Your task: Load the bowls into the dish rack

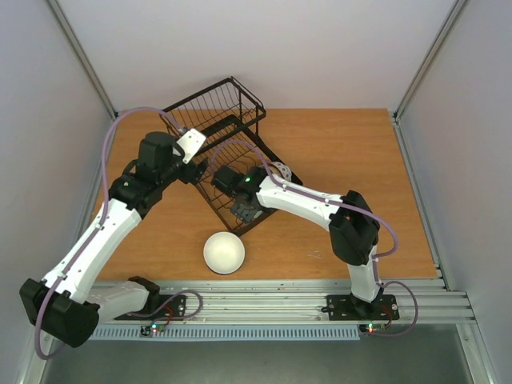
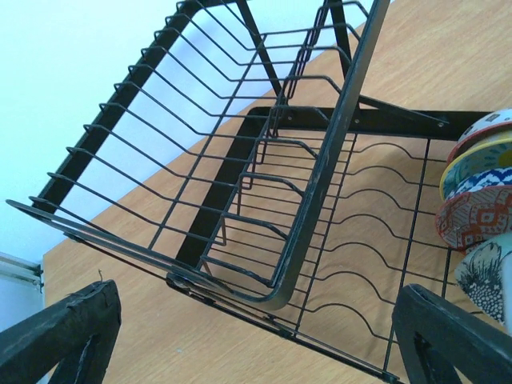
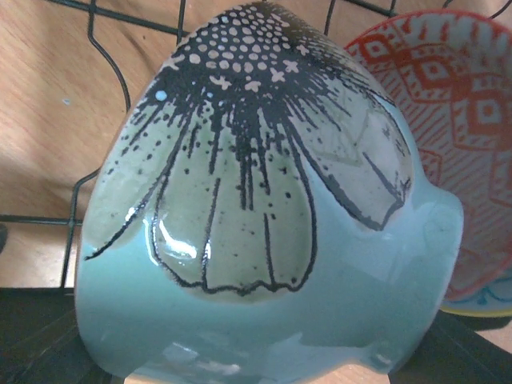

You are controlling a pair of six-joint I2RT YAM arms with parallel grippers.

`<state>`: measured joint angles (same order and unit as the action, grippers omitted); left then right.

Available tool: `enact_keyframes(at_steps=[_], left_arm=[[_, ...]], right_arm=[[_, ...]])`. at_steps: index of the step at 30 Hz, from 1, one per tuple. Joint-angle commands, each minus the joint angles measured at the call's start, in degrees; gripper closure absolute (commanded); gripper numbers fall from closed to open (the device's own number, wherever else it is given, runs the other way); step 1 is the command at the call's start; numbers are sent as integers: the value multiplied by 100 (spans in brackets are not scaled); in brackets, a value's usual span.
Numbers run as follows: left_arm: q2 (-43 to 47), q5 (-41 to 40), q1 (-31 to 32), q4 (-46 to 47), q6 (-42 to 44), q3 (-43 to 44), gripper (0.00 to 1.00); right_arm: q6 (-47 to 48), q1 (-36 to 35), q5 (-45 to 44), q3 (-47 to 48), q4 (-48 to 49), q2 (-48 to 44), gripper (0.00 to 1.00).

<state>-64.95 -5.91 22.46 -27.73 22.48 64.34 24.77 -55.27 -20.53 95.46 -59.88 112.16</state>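
Note:
I will lower the mint green bowl with my right gripper onto the rack's wires beside the red patterned bowl and let it go, since the other bowls stand on edge there.
The black wire dish rack (image 1: 214, 102) stands tilted at the back middle of the table. In the left wrist view its raised basket rim (image 2: 320, 172) runs across, and a row of patterned bowls (image 2: 480, 172) stands on edge in the slots at the right. My left gripper (image 2: 256, 302) is open at the rack's left side, holding nothing. My right gripper (image 1: 244, 210) reaches into the rack and is shut on a mint green bowl with a black flower (image 3: 256, 200), beside a red patterned bowl (image 3: 456, 120). A white bowl (image 1: 224, 252) sits on the table in front.
The wooden table (image 1: 360, 160) has a metal rail (image 1: 280, 298) along its near edge. Grey walls close in the left, right and back. The right arm's forearm (image 1: 308, 200) stretches across the middle towards the rack.

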Motion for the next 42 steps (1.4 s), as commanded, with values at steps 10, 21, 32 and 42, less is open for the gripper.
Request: enact_keyframes(at_steps=[10,21,32,42], left_arm=[[318,24,-27,-19,-51,354,6],[278,70,-25,54,-20,255,4],[185,191,-31,71,-33,220,3],[148,247,-31,68,-32,199,2]], right_arm=[[183,-85,-686,172,174,433,99],[489,-66,-379,221,122,612,98],[392,16,-757,196,125,623,26],[242,27,-1083,133,169,499,1]])
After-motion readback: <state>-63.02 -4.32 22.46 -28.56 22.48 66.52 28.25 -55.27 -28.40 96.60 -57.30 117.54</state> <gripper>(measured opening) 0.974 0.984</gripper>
